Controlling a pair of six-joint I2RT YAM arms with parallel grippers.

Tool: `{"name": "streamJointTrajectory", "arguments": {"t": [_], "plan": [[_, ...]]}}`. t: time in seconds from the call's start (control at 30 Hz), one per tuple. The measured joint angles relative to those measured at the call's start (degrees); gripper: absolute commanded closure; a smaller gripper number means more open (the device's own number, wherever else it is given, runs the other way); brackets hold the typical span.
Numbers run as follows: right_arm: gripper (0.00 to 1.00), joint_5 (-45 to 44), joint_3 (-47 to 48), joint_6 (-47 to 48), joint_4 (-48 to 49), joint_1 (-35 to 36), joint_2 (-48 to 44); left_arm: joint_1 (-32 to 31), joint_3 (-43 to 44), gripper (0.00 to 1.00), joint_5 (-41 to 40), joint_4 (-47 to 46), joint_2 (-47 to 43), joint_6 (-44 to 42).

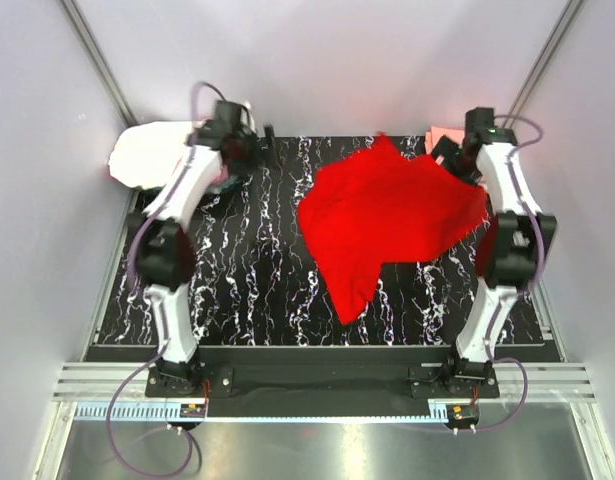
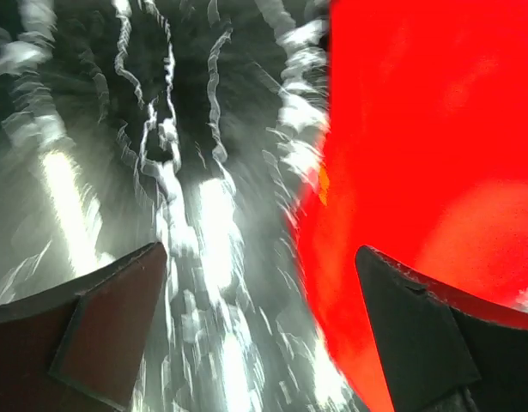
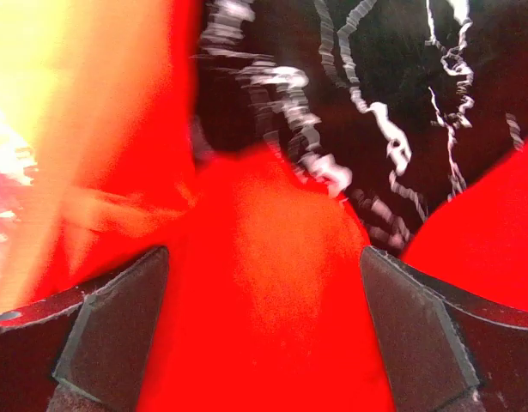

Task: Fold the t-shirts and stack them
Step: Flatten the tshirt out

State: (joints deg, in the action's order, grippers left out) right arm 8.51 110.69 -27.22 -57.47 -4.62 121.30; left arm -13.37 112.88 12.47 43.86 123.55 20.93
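Note:
The robot will bring its left gripper back, to the right in the top view and down onto the flap's edge point(image 1: 329, 275), because the near flap sticks out from the red shirt.
A bright red t-shirt point(image 1: 387, 220) lies crumpled and spread on the right half of the black marbled table point(image 1: 247, 270). My right gripper point(image 1: 449, 158) is at the shirt's far right corner. In the right wrist view it point(image 3: 265, 257) is open, with red cloth point(image 3: 281, 283) filling the space under and between the jaws. My left gripper point(image 1: 262, 150) is at the back of the table, left of the shirt. It point(image 2: 259, 257) is open and empty above bare table, and the red shirt's edge point(image 2: 418, 172) lies to its right.
A cream-white shirt heap point(image 1: 147, 155) lies at the table's back left corner. A pink shirt point(image 1: 442, 135) shows at the back right behind the right gripper. White walls and metal posts close in the back and sides.

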Motion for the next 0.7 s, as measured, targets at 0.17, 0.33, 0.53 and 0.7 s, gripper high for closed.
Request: {"name": "streamJointTrajectory", "arguments": {"t": [0.17, 0.33, 0.53, 0.7], "plan": [[0.00, 0.22, -6.84, -0.11, 4.50, 0.07, -20.24, 1.01, -4.07, 0.01, -1.92, -6.21, -23.85, -0.15], [0.00, -0.35, -13.38, -0.17, 5.49, 0.42, -25.44, -0.33, -9.81, 0.01, -1.90, -10.91, -30.84, -0.13], [0.02, -1.97, -21.62, 0.07, 4.48, 0.39, -21.55, -6.19, -26.16, 0.01, -0.33, -14.34, -24.65, 1.14], [0.00, -3.06, -23.12, 0.98, 4.22, 0.42, -21.44, -12.96, -34.12, 0.01, 1.64, -15.78, -20.81, 3.17]]}}
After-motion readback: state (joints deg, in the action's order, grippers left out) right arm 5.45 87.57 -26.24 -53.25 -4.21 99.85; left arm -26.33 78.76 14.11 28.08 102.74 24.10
